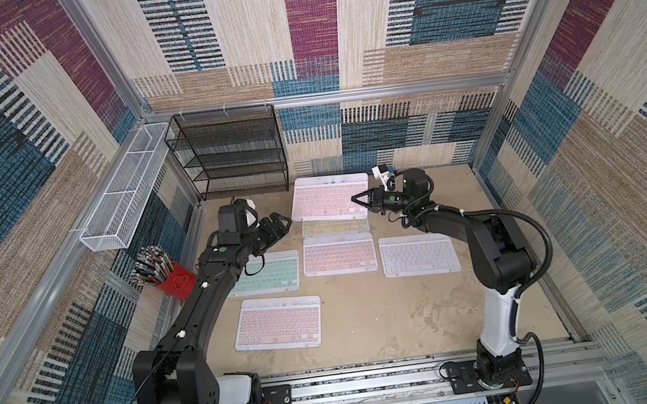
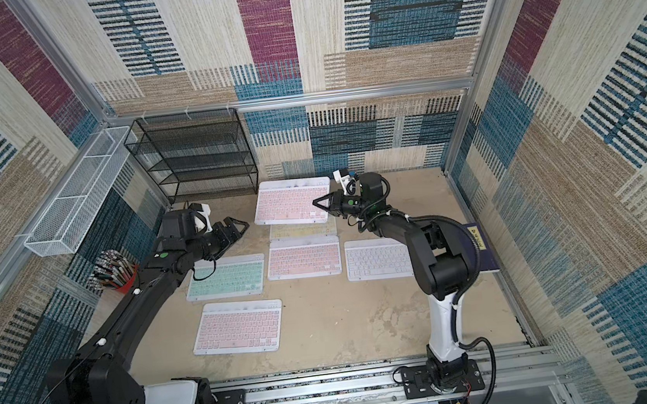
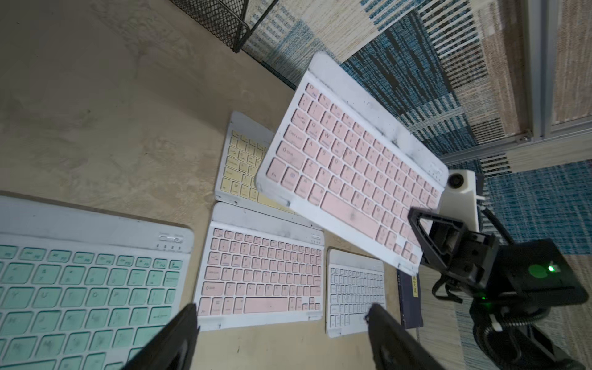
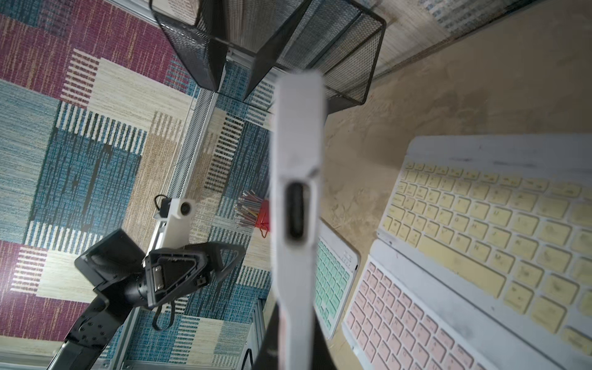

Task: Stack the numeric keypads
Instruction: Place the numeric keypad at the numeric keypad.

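The held pink keypad is tilted above the yellow keypad (image 1: 334, 227) (image 4: 493, 222) below the robot's right gripper, so the right gripper should next lower the pink keypad flat onto the yellow one and release it.
My right gripper (image 1: 359, 199) is shut on the right edge of a pink keypad (image 1: 327, 198), which hangs tilted above the table. In the right wrist view that keypad (image 4: 296, 192) shows edge-on between the jaws. Under it lies a yellow keypad (image 1: 334, 227), partly hidden. In front of that lie a second pink keypad (image 1: 339, 255), a white one (image 1: 419, 255), a mint green one (image 1: 270, 276) and a third pink one (image 1: 279, 324) nearest the front. My left gripper (image 1: 281, 223) stands open and empty, just left of the held keypad and apart from it.
A black mesh shelf (image 1: 228, 151) stands at the back left. A white wire basket (image 1: 126, 189) hangs on the left wall, with a red cup of pens (image 1: 163, 273) below it. A dark blue book (image 2: 480, 248) lies by the right wall behind my right arm.
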`<action>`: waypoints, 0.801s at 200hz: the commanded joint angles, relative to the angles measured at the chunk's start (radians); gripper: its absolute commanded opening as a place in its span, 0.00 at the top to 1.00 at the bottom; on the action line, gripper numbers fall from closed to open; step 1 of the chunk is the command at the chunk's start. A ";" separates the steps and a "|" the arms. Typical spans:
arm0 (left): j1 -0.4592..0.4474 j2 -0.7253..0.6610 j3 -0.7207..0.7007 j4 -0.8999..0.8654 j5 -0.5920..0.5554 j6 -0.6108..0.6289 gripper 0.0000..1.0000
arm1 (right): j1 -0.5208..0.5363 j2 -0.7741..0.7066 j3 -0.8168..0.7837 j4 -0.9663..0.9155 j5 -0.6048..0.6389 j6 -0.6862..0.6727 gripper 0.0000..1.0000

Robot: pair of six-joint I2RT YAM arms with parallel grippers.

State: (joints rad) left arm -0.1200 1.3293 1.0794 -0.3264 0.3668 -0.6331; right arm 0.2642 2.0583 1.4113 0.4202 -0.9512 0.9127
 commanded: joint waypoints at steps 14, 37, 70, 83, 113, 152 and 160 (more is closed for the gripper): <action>0.006 -0.016 -0.029 -0.058 -0.011 0.067 0.15 | -0.002 0.163 0.217 -0.192 -0.025 -0.089 1.00; 0.006 -0.022 -0.065 -0.034 0.009 0.059 0.16 | -0.003 0.260 0.324 -0.241 -0.045 -0.104 1.00; 0.006 -0.018 -0.102 -0.016 0.033 0.050 0.16 | -0.006 0.355 0.410 -0.298 -0.064 -0.124 1.00; 0.006 -0.018 -0.106 -0.020 0.027 0.055 0.16 | -0.010 0.380 0.425 -0.314 -0.072 -0.130 1.00; 0.006 -0.019 -0.109 -0.028 0.024 0.062 0.17 | -0.022 0.398 0.413 -0.314 -0.101 -0.130 1.00; 0.006 -0.013 -0.116 -0.023 0.029 0.061 0.17 | -0.044 0.374 0.363 -0.315 -0.102 -0.139 1.00; 0.006 -0.011 -0.116 -0.022 0.030 0.062 0.17 | -0.048 0.374 0.361 -0.327 -0.104 -0.147 1.00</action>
State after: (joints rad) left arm -0.1143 1.3151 0.9657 -0.3630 0.3786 -0.5953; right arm 0.2245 2.4519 1.7851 0.0780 -1.0222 0.7906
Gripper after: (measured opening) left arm 0.830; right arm 0.078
